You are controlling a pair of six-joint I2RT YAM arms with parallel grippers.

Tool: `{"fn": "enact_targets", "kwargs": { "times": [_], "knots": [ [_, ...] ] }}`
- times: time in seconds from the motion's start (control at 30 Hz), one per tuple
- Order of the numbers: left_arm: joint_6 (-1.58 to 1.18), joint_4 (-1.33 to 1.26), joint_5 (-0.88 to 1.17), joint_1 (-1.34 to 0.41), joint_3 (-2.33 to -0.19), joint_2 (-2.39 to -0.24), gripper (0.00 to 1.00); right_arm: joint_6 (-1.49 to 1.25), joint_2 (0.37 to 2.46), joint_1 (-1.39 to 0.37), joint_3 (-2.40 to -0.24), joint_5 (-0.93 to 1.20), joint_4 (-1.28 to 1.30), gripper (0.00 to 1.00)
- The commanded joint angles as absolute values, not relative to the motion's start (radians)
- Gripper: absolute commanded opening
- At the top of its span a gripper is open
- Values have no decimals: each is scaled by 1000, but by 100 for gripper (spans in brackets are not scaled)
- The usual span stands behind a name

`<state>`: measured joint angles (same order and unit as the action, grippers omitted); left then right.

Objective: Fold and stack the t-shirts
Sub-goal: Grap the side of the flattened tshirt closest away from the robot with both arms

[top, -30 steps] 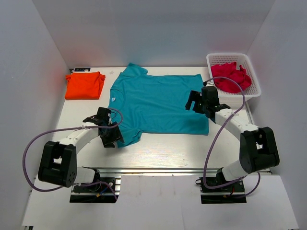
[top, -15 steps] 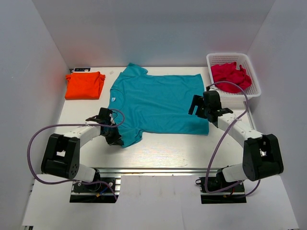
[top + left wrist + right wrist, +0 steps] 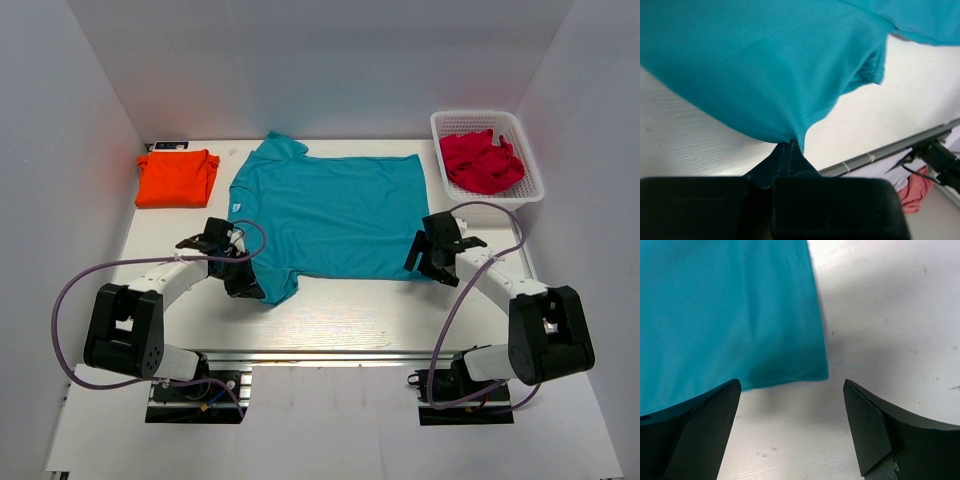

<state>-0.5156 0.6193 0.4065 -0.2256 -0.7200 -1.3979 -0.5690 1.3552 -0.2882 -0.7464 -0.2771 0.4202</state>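
The teal t-shirt's near hem corner [image 3: 421,276] [image 3: 813,371] lies untouched just ahead of my right gripper's open fingers. My right gripper needs to move gently down and onto it next, then close.
The teal t-shirt [image 3: 330,210] lies spread flat across the table, with its white neck label at the left. My left gripper [image 3: 250,288] is at the near-left sleeve and is shut on it. In the left wrist view the teal fabric [image 3: 765,65] rises in a tent from the pinched tips [image 3: 790,147]. My right gripper [image 3: 425,262] is open just above the table at the shirt's near-right hem corner. In the right wrist view the teal corner [image 3: 815,367] lies ahead of the open gripper [image 3: 791,385], not touched. The orange t-shirt [image 3: 177,177] sits folded at the back left.
A white basket [image 3: 440,125] at the back right holds a crumpled red garment [image 3: 483,160]. White walls close in the table on three sides. A metal rail [image 3: 350,350] runs along the near edge. A small dark object [image 3: 168,146] lies behind the orange shirt.
My left gripper shut on the near-left sleeve and bunched it slightly. My right gripper came back from over the shirt's right edge to the near-right hem corner, still open.
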Motion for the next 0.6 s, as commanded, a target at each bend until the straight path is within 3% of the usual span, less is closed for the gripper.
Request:
{"fn": "enact_targets", "kwargs": {
  "times": [0.0, 0.2, 0.33, 0.53, 0.57],
  "knots": [
    [-459, 614, 488, -230, -770, -1384, 0, -606, 1370, -284, -733, -272, 453, 89],
    [-426, 637, 488, -230, -822, -1393, 0, -606, 1414, -284, -713, -219, 354, 81],
    [-417, 612, 500, -230, -841, -1384, 0, -601, 1434, -284, -715, -229, 359, 61],
    [-370, 580, 581, -230, -870, -1374, 0, -580, 1430, -282, -701, -279, 331, 57],
    [-361, 580, 581, -230, -880, -1384, 0, -580, 1433, -282, -703, -288, 333, 46]
  ]
}}
